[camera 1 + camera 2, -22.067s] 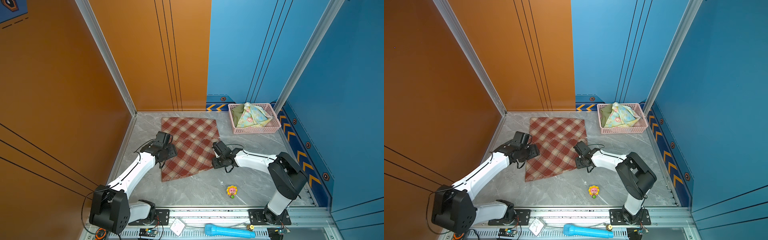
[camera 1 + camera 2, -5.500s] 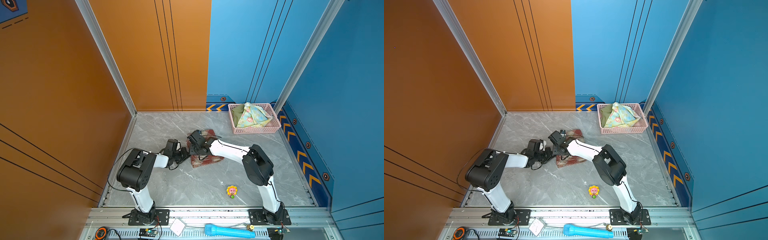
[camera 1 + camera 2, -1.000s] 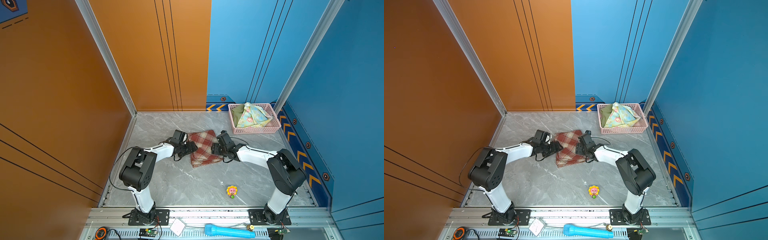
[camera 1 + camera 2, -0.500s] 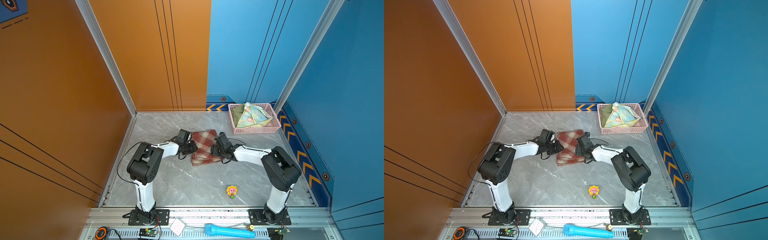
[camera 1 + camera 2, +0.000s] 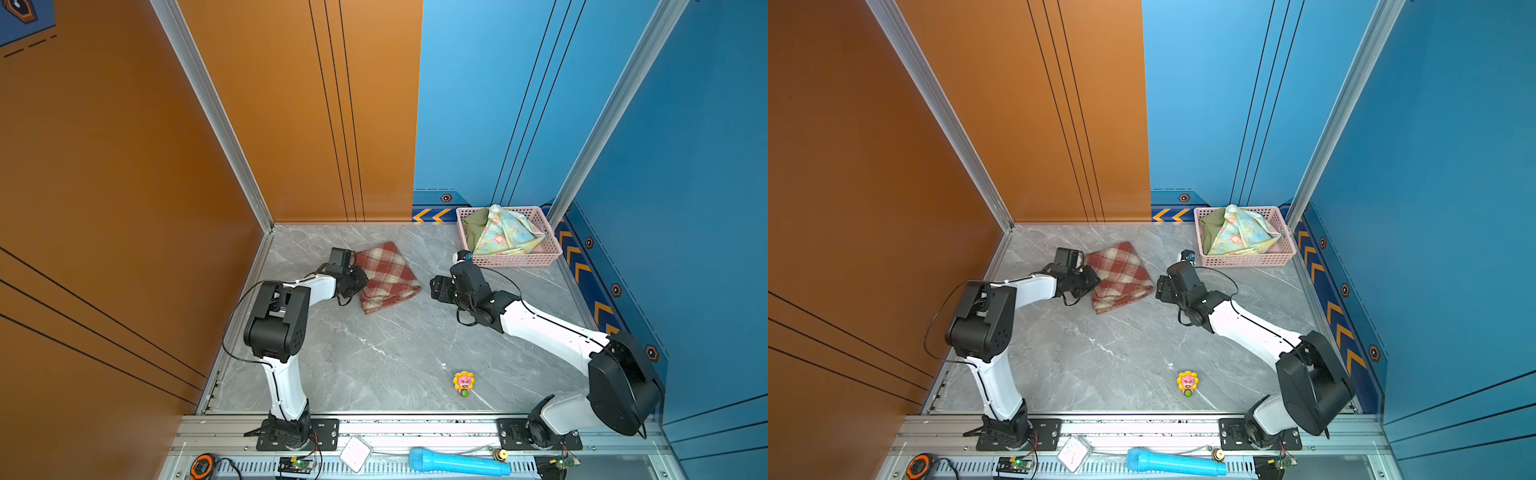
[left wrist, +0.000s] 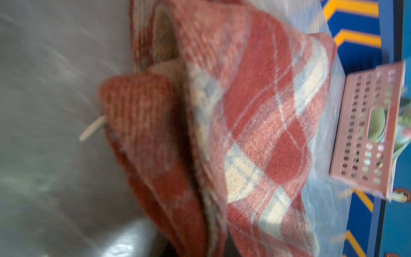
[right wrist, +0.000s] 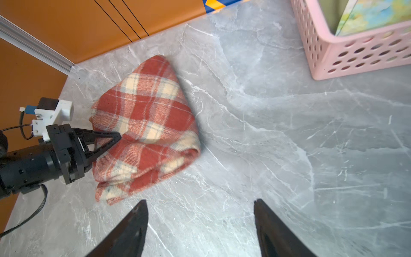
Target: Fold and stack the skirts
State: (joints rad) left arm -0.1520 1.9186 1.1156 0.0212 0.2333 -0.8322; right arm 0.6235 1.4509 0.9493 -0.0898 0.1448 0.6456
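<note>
I will next use my left gripper to pull the plaid skirt point(image 5: 388, 276) outward to the bare corner between the orange walls and release it there. This will clear space on the floor for the basket's skirts.
The folded red-and-cream plaid skirt point(image 5: 388, 276) point(image 5: 1121, 276) point(image 7: 146, 124) lies on the grey marble floor, left of middle. My left gripper point(image 5: 360, 279) point(image 5: 1094, 282) point(image 7: 116, 136) is shut on its left edge. In the left wrist view the plaid cloth point(image 6: 255, 124) fills the middle of the frame and hides the jaws. My right gripper point(image 5: 436, 286) point(image 5: 1160, 291) point(image 7: 200, 201) stands open over bare floor, a short way right of the plaid skirt, with nothing in it. The floral skirt point(image 5: 503, 232) point(image 5: 1237, 232) and the olive skirt point(image 5: 473, 224) point(image 5: 1212, 220) lie bunched in the pink basket point(image 5: 515, 260) point(image 5: 1246, 260) point(image 7: 355, 53).
The basket stands in the back right corner against the blue wall. A small sunflower toy point(image 5: 464, 382) point(image 5: 1187, 383) lies on the floor near the front. A blue microphone point(image 5: 457, 464) rests on the front rail. An orange wall runs close behind the left arm.
My left gripper has closed on the plaid skirt's left edge, and the skirt has shifted a little left and back. A gap now shows between the skirt and the right gripper.
</note>
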